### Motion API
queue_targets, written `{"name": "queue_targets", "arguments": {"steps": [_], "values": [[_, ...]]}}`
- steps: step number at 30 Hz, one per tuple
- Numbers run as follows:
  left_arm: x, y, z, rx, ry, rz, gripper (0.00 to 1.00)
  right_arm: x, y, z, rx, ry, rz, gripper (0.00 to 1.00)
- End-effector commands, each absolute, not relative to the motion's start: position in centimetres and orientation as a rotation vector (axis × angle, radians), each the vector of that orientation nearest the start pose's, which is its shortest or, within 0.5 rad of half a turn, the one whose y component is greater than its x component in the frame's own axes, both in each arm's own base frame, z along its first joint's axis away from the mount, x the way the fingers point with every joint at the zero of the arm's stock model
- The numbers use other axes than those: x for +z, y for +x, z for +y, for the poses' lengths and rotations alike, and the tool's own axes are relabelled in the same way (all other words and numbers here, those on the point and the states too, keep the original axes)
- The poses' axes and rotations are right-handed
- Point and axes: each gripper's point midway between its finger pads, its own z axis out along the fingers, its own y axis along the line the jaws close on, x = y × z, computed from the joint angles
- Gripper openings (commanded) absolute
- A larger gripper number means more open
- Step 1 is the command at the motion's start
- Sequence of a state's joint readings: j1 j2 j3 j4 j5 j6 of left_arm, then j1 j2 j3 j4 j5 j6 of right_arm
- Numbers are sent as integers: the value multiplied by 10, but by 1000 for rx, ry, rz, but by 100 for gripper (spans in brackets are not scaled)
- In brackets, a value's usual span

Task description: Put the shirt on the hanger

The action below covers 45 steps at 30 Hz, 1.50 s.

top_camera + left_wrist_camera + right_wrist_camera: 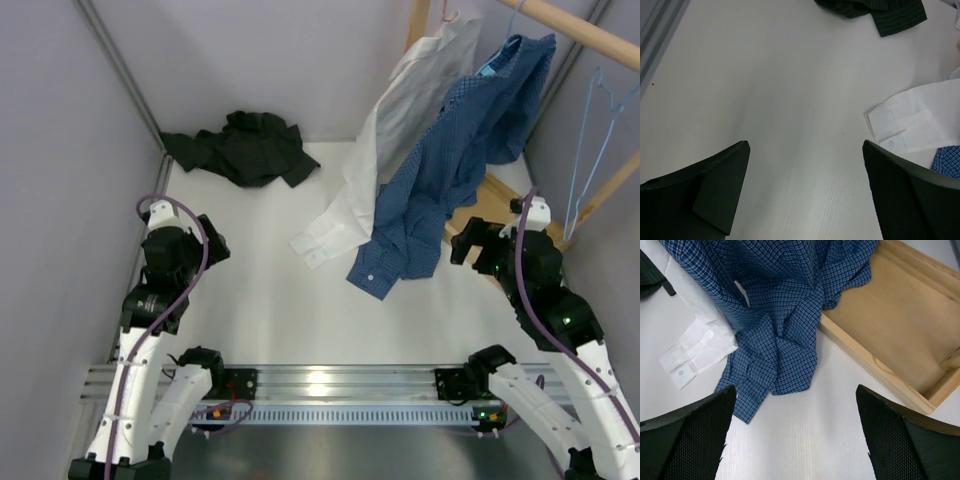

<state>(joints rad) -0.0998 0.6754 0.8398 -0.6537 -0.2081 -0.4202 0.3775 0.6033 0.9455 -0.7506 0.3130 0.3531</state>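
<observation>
The black shirt lies well beyond the left gripper's open fingers, so the left gripper will move outward and down over bare table onto the black shirt's bunched middle fold (pixel 238 132).
The black shirt (pixel 240 148) lies crumpled at the far left of the white table; a cuff of it shows at the top of the left wrist view (pixel 875 12). The light-blue wire hanger (pixel 597 130) hangs at the far right from the wooden rack. My left gripper (pixel 212 245) is open and empty over bare table, well short of the shirt; its jaws stand wide apart (pixel 805 150). My right gripper (pixel 465 240) is open and empty, just right of the blue shirt's hem and below-left of the hanger; it also shows in the right wrist view (pixel 795 390).
A white shirt (pixel 400 130) and a blue checked shirt (pixel 450 170) hang from the wooden rail (pixel 580 30) and trail onto the table. The rack's wooden base (pixel 900 325) lies at the right. Grey walls close in both sides.
</observation>
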Motion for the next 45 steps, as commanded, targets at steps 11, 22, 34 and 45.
{"name": "queue_targets", "arguments": {"steps": [11,22,34,45], "values": [[250,275,-11,-302,-842,1846,98,291,215,81,434,74,1825,99],[217,475,-13,-301,-1023,1809,95,282,211,117,623,-50,1836,100],[104,635,-7,-59,-832,1992,76,275,223,123,592,-106,1864,99],[206,610,-44,-157,-646,1922,0,271,230,129,614,-106,1867,99]]}}
